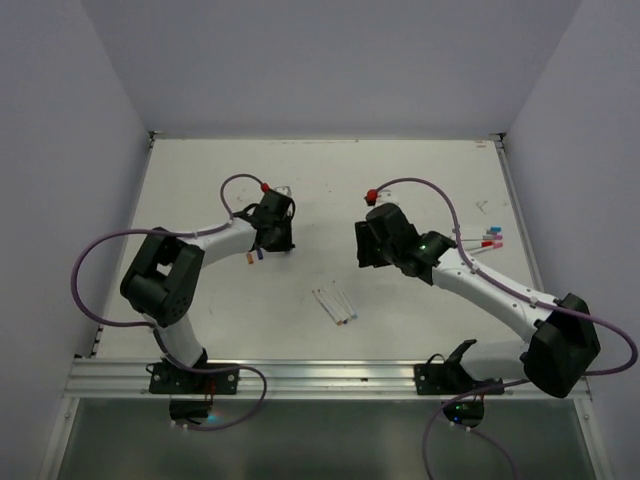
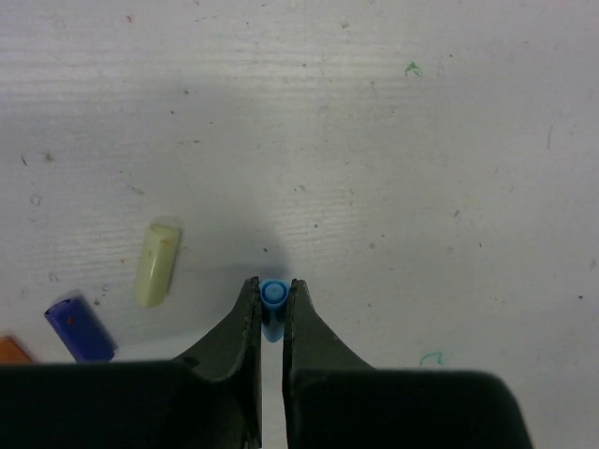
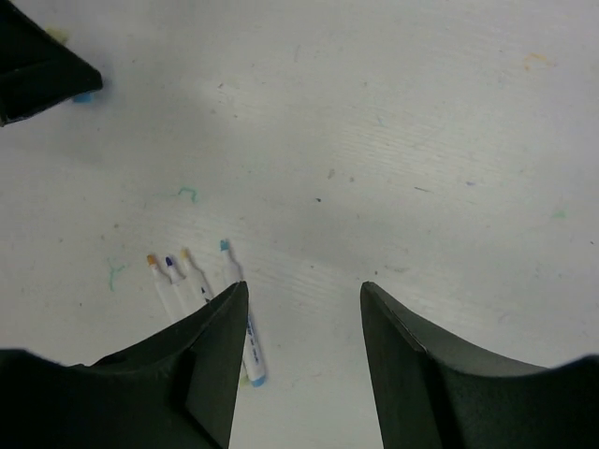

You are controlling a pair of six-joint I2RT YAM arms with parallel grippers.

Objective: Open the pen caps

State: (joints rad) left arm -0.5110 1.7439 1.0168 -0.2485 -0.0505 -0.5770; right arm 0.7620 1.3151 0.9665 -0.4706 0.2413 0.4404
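My right gripper should swing across and down onto the near pink-capped pen next, because the pen is below my gripper and to its right in the top view.
My left gripper [image 2: 272, 285] is shut on a small blue pen cap [image 2: 272, 297], held end-on just above the table. A pale yellow cap [image 2: 156, 264], a dark blue cap [image 2: 80, 329] and the edge of an orange cap [image 2: 9, 350] lie loose to its left. In the top view the left gripper [image 1: 278, 240] is left of centre, with loose caps [image 1: 250, 257] beside it. My right gripper [image 3: 304, 295] is open and empty above the table. Several uncapped white pens [image 3: 187, 281] lie by its left finger, also seen mid-table in the top view [image 1: 333, 305].
Several capped pens [image 1: 487, 240] with red, pink and blue caps lie at the right behind the right arm. The right gripper [image 1: 364, 247] hovers right of centre. The left gripper [image 3: 37, 65] shows at the top left of the right wrist view.
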